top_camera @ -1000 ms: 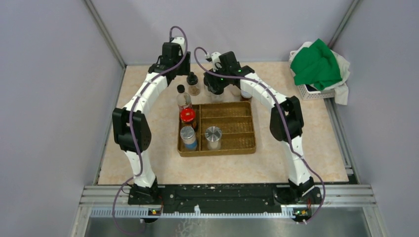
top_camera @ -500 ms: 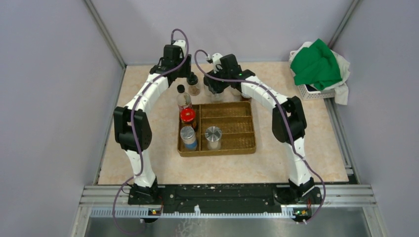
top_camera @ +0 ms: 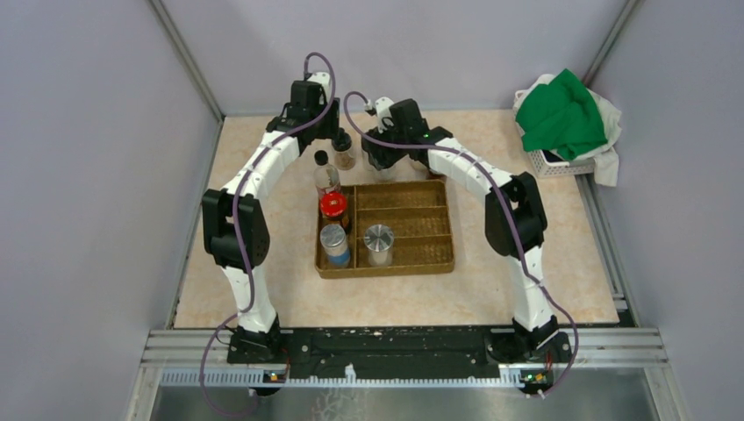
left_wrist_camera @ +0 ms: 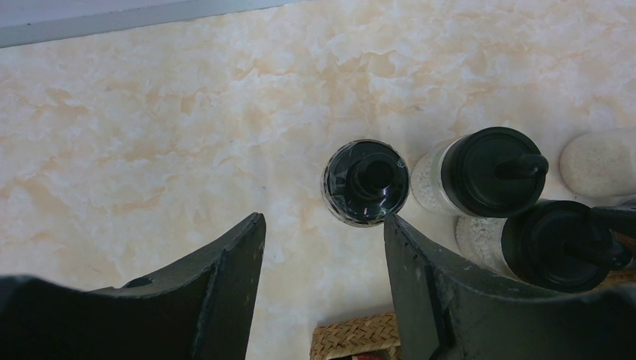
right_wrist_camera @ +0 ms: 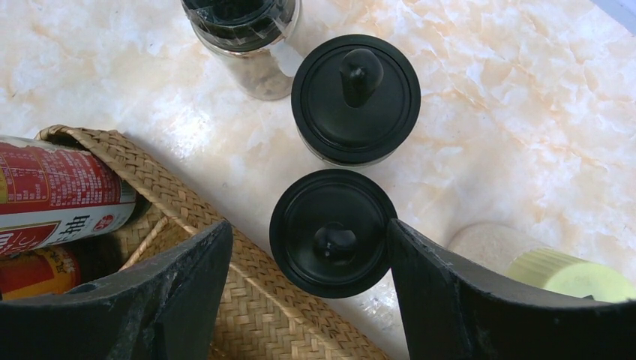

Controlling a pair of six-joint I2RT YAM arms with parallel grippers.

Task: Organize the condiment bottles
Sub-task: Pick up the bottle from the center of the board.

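The robot's right gripper should ease to the right in its wrist view and down around the nearer jar's black lid, because the lid lies below it, off-center that way.
My left gripper is open and empty over the table, just short of a black-capped bottle, which also shows in the top view. Two black-lidded jars stand to its right. My right gripper is open, with the nearer black-lidded jar between its fingertips and close to the right finger. Beyond it stand the second black-lidded jar and the black-capped bottle. A yellow-green-lidded jar stands at the right. A red-labelled bottle is in the tray.
The brown woven divided tray holds a red-lidded jar, a blue-labelled jar and a silver-lidded jar. A clear black-capped bottle stands at its back left corner. A white basket with green cloth sits back right.
Both grippers have barely moved at the back of the tray: the left one close to the black-capped bottle, the right one over the black-lidded jars. No bottle has moved.
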